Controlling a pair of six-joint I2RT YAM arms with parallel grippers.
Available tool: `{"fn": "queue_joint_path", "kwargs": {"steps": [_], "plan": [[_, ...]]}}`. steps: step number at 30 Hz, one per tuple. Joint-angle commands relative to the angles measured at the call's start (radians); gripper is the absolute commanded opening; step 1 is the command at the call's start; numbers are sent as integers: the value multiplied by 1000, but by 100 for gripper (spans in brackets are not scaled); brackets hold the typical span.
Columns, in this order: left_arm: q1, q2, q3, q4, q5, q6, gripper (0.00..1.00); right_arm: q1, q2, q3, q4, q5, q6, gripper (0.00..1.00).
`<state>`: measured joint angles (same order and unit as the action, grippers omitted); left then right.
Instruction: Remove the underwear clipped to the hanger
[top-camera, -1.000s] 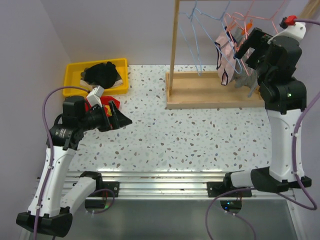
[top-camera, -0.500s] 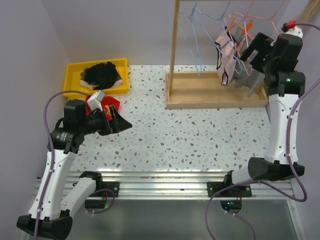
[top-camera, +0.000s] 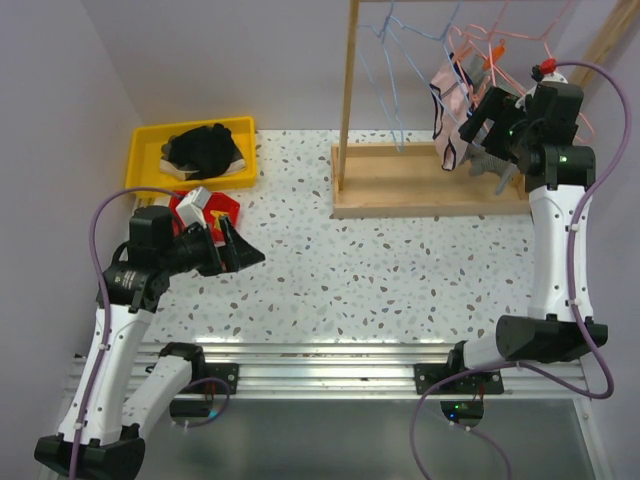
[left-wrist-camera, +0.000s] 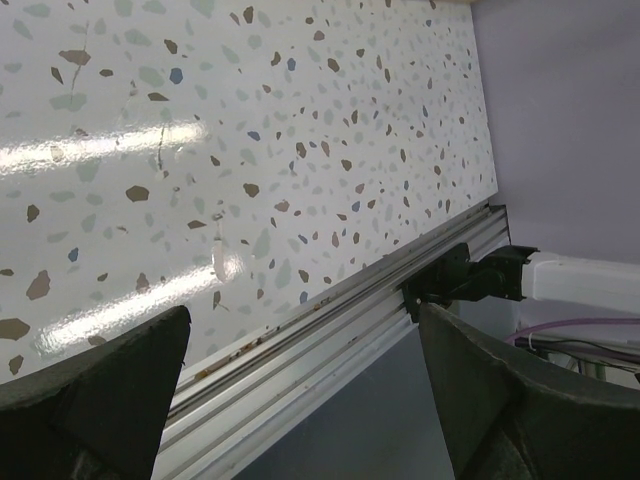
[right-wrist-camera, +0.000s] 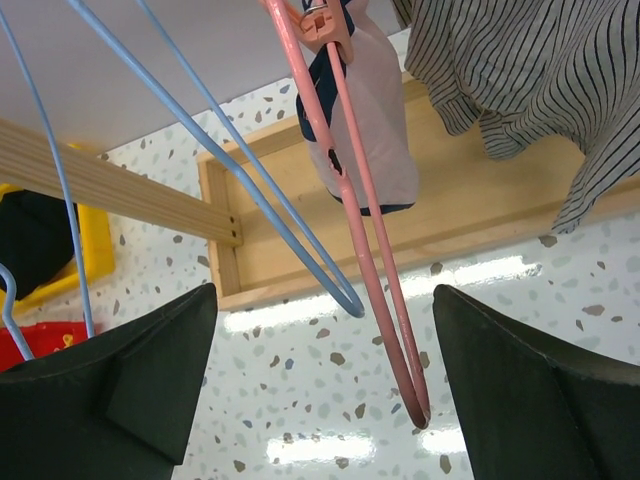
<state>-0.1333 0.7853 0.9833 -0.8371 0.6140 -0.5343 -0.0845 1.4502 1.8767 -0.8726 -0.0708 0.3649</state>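
The right gripper moves outward and to the left in the top view, farther onto the pink hanger's lower loop (right-wrist-camera: 364, 245) next; it holds the clipped pale pink underwear.
The pale pink underwear (top-camera: 447, 112) with dark trim hangs clipped to a pink hanger (right-wrist-camera: 372, 240) on the wooden rack. The grey striped underwear (right-wrist-camera: 530, 70) hangs just to its right. My right gripper (top-camera: 482, 124) is raised beside both, on their right. In the right wrist view it (right-wrist-camera: 325, 292) is open, and the lower loops of the pink hanger and a blue hanger (right-wrist-camera: 300, 250) hang between its fingers without touching them. My left gripper (top-camera: 238, 250) hovers over the left of the table, open with nothing between its fingers (left-wrist-camera: 305, 312).
A yellow bin (top-camera: 143, 140) at the back left holds a black clothing heap (top-camera: 203, 148). A red item (top-camera: 222, 205) lies in front of it. The rack's wooden base (top-camera: 400, 185) and upright post (top-camera: 347, 90) stand at the back right, with blue hangers (top-camera: 395, 60) on the rail.
My right arm has lowered its gripper, still to the right of the hanging underwear. My left gripper has drifted slightly toward the near edge.
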Motion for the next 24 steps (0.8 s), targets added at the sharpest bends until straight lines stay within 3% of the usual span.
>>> {"fn": "queue_joint_path", "kwargs": {"steps": [1,7,15,24], "plan": [[-8,-15,0,29,23,17,100,0,-24,21,-14,-7,-17,93],[-8,-31,3,15,23,25,100,-1,-53,51,14,-11,11,98],[-8,-32,-3,16,27,25,100,-24,-79,44,64,178,114,99],[-9,-26,-6,20,27,25,100,-35,45,127,38,92,112,95]]}}
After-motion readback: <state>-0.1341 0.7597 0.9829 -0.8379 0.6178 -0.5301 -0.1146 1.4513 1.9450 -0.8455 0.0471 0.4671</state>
